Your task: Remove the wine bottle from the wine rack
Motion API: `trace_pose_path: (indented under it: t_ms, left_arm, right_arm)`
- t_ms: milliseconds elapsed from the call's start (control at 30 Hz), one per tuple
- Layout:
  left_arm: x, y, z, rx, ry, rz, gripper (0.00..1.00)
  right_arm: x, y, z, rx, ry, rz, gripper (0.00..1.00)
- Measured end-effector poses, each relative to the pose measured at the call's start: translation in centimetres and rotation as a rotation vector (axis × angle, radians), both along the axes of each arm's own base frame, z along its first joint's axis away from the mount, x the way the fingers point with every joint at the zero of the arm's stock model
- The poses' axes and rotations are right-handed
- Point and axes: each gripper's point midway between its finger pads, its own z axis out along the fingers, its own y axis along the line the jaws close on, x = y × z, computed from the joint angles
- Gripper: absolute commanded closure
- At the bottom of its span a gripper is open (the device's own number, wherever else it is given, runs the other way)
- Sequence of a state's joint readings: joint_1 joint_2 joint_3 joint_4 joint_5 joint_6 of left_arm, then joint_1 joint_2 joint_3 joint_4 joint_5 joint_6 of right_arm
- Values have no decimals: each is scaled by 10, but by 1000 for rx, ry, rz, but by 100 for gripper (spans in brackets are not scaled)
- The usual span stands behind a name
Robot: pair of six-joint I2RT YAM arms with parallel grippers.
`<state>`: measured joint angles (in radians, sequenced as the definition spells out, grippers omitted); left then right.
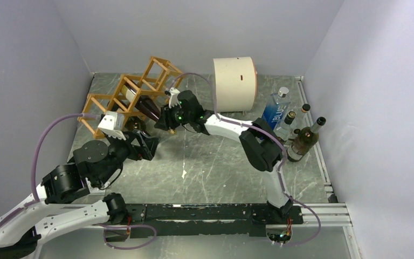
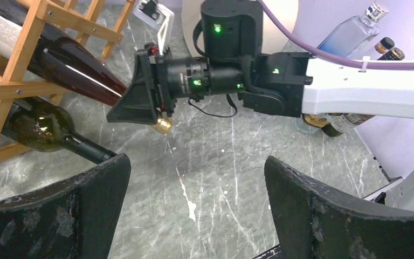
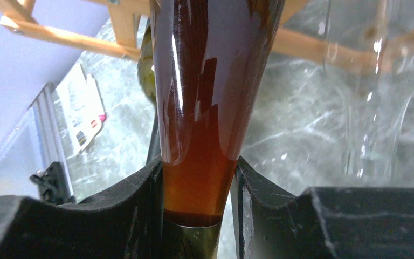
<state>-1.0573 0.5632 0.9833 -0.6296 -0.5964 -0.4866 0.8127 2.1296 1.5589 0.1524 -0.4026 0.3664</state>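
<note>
The right gripper moves the neck of the wine bottle back and toward the right in the top view next, above the open tabletop. It then releases the bottle to the left gripper, clear of the rack [image 1: 124, 94].
The wine rack [image 1: 124, 94] [image 2: 11, 89] of orange-brown sticks stands at the back left. A dark reddish wine bottle [image 1: 148, 108] [image 2: 81, 73] [image 3: 210, 81] lies tilted in one cell, neck pointing out toward the right arm. My right gripper [image 1: 164, 120] [image 3: 197, 194] is shut on that neck just above its gold foil, with a finger on either side. A green bottle [image 2: 38, 127] lies in a lower cell. My left gripper [image 1: 140, 145] [image 2: 197, 178] hangs open over the table in front of the rack, holding nothing; its left finger [image 2: 59, 210] is high above the green bottle's neck.
A cream drum [image 1: 234, 83] stands at the back middle. A blue-labelled clear bottle [image 1: 277, 110] and a dark bottle [image 1: 304, 141] stand among others by the right wall, beside the right arm's elbow [image 1: 261, 145]. Grey walls close in the table.
</note>
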Motion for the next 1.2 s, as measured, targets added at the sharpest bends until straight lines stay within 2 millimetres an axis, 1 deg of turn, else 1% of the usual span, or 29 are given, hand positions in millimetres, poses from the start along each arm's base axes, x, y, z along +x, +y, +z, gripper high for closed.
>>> trace_pose_path:
  t_ms: [200, 267, 500, 767, 967, 1067, 1200]
  left_arm:
    - [2, -7, -2, 8, 7, -9, 2]
    - [2, -8, -3, 11, 9, -15, 2]
    - [2, -10, -3, 12, 12, -19, 2]
    - [2, -10, -2, 6, 7, -20, 2]
    - [3, -11, -3, 25, 3, -23, 2]
    - [4, -12, -2, 30, -3, -26, 2]
    - [6, -15, 1, 31, -21, -33, 2]
  right_arm:
    - [-31, -26, 4, 42, 90, 6, 100]
    - [-35, -31, 5, 54, 108, 4, 100]
    - [-65, -56, 9, 115, 217, 0, 100]
    - [-87, -75, 21, 189, 360, 4, 100]
    - [-107, -97, 28, 212, 439, -6, 100]
    - [-117, -109, 24, 189, 500, -33, 100]
    - [-134, -128, 7, 119, 591, -71, 100]
